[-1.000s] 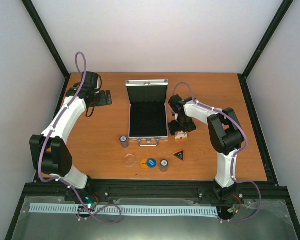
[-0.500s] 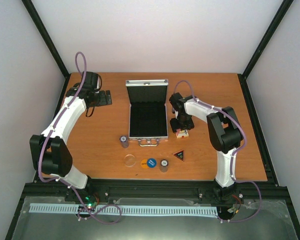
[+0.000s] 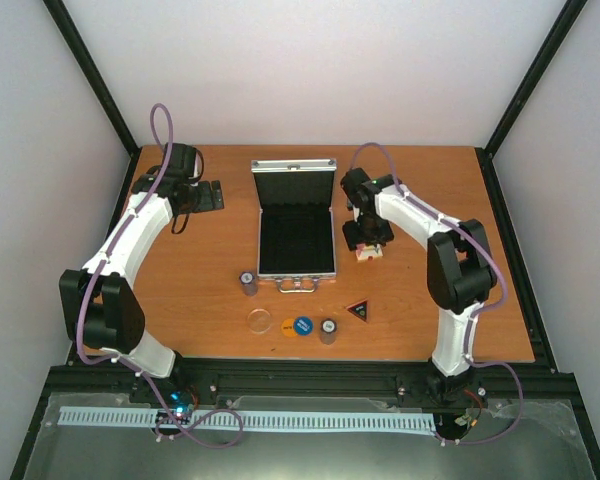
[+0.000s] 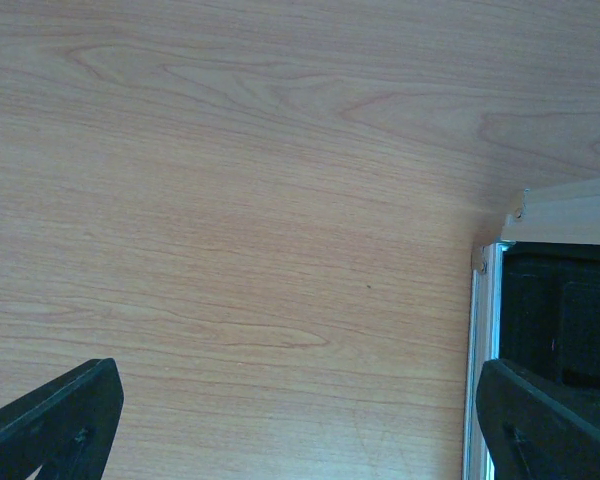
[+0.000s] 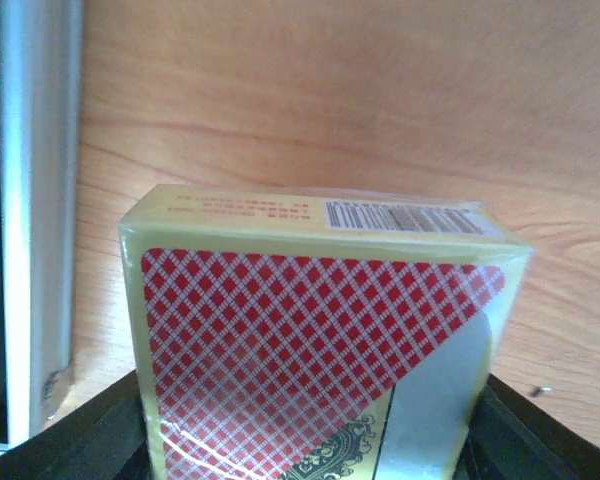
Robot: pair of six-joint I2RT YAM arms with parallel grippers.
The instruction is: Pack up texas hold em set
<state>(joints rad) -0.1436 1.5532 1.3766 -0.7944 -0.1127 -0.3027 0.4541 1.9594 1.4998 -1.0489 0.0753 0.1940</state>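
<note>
The deck needs to swing over the empty near half of the case's lining (image 3: 301, 255), which is to the left of my right gripper in the top view. My right gripper then needs to lower the deck and let it go.
The silver case (image 3: 296, 236) lies open at the table's middle, black lining up, lid raised at the back, handle toward me. My right gripper (image 3: 367, 245) is shut on the red card deck (image 5: 320, 350), held just right of the case's silver edge (image 5: 35, 220). My left gripper (image 3: 208, 196) is open and empty at the far left, with the case's corner (image 4: 525, 215) in its wrist view. Two chip stacks (image 3: 248, 283) (image 3: 327, 330), a clear disc (image 3: 260, 321), an orange disc (image 3: 287, 326), a blue disc (image 3: 303, 325) and the black triangle (image 3: 359, 310) lie in front of the case.
The wooden table (image 3: 180, 290) ends at black frame rails on both sides and a black rail at the near edge (image 3: 310, 375). White walls stand behind.
My right gripper has carried the card deck up and away from me along the case's right side. The left arm has not moved.
</note>
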